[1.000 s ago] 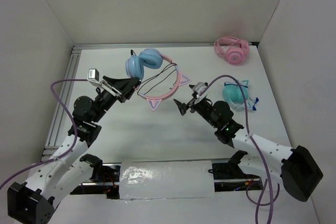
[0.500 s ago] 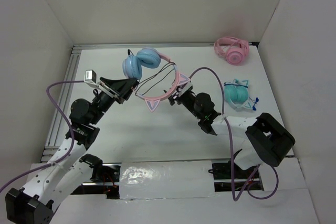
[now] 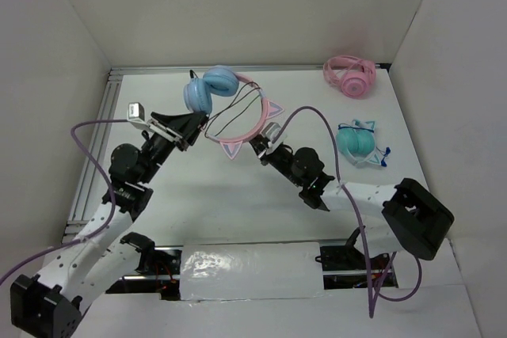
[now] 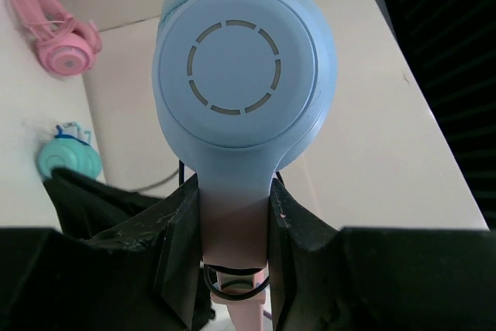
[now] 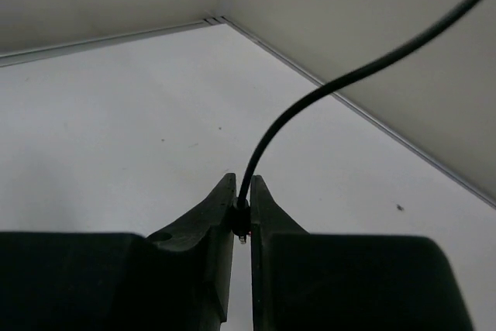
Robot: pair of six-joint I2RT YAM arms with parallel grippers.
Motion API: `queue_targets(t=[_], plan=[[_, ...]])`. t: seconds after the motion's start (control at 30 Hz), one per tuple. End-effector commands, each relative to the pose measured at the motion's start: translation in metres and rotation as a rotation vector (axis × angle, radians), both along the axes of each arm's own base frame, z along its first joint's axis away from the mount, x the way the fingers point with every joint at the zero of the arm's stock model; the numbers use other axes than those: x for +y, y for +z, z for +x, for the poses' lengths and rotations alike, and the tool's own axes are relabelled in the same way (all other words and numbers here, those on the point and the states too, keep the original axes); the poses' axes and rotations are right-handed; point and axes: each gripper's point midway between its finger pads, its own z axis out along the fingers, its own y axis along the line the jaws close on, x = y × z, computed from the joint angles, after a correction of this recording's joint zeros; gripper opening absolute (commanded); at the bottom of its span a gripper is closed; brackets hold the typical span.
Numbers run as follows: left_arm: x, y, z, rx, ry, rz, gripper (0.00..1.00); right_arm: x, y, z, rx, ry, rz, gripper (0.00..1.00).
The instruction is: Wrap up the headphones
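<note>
I will lower the looped cable's plug end below where my right gripper is now and to its right in the top view, and release it at the edge of the pink headband.
The headphones [image 3: 212, 89], with light blue ear cups and a pink cat-ear headband [image 3: 255, 123], hang off the table at the back centre. My left gripper [image 3: 196, 124] is shut on the arm just below one blue ear cup [image 4: 244, 75]; its jaws [image 4: 234, 191] squeeze that stem from both sides. The thin black cable [image 3: 230, 116] loops along the headband. My right gripper [image 3: 260, 148] sits at the headband's near end. In the right wrist view it [image 5: 242, 191] is shut on the black cable [image 5: 325, 91], close to its plug end.
All-pink headphones [image 3: 350, 75] lie at the back right corner, teal headphones [image 3: 356, 142] by the right wall. White walls enclose the table on three sides. An aluminium rail [image 3: 95, 148] runs along the left edge. The right arm's purple lead [image 3: 313, 112] arcs above the table.
My right gripper swung left to the headband's near end and went from wide open to shut on the cable. The left gripper carried the headphones slightly back and left.
</note>
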Motion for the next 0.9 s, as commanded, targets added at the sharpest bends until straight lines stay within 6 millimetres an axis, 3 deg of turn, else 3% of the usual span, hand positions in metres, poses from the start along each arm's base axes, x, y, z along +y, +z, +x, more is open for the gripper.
queue_targets(t=[0.0, 0.27, 0.43, 0.47, 0.5, 0.53, 0.6, 0.63, 0.7, 0.73, 0.87], plan=[[0.000, 0.036, 0.012, -0.097, 0.036, -0.036, 0.00, 0.000, 0.002, -0.024, 0.065, 0.048, 0.069, 0.00], [-0.045, -0.002, 0.069, 0.037, 0.008, -0.048, 0.00, 0.007, -0.040, -0.062, 0.391, 0.126, 0.237, 0.00], [-0.076, -0.012, 0.090, 0.029, 0.082, -0.006, 0.00, 0.008, -0.063, -0.052, 0.529, 0.013, 0.274, 0.00], [-0.091, -0.025, 0.093, 0.055, 0.075, 0.017, 0.00, 0.006, -0.076, -0.049, 0.559, -0.028, 0.248, 0.00], [-0.092, -0.020, 0.097, 0.021, 0.110, 0.021, 0.00, 0.004, -0.077, -0.046, 0.568, -0.057, 0.257, 0.00], [-0.101, -0.037, 0.104, 0.045, 0.116, 0.043, 0.00, 0.000, -0.083, -0.044, 0.589, -0.086, 0.252, 0.00], [-0.115, -0.041, 0.108, 0.045, 0.108, 0.033, 0.00, -0.010, -0.087, -0.037, 0.617, -0.165, 0.295, 0.00], [-0.125, -0.060, 0.115, 0.078, 0.110, 0.053, 0.00, -0.015, -0.093, -0.036, 0.646, -0.197, 0.305, 0.00], [-0.136, -0.062, 0.121, 0.064, 0.120, 0.041, 0.00, -0.025, -0.094, -0.029, 0.678, -0.273, 0.379, 0.00], [-0.147, -0.080, 0.126, 0.083, 0.123, 0.064, 0.00, -0.029, -0.099, -0.028, 0.725, -0.307, 0.422, 0.00], [-0.163, -0.091, 0.133, 0.090, 0.096, 0.027, 0.00, -0.044, -0.103, -0.025, 0.762, -0.371, 0.512, 0.00]])
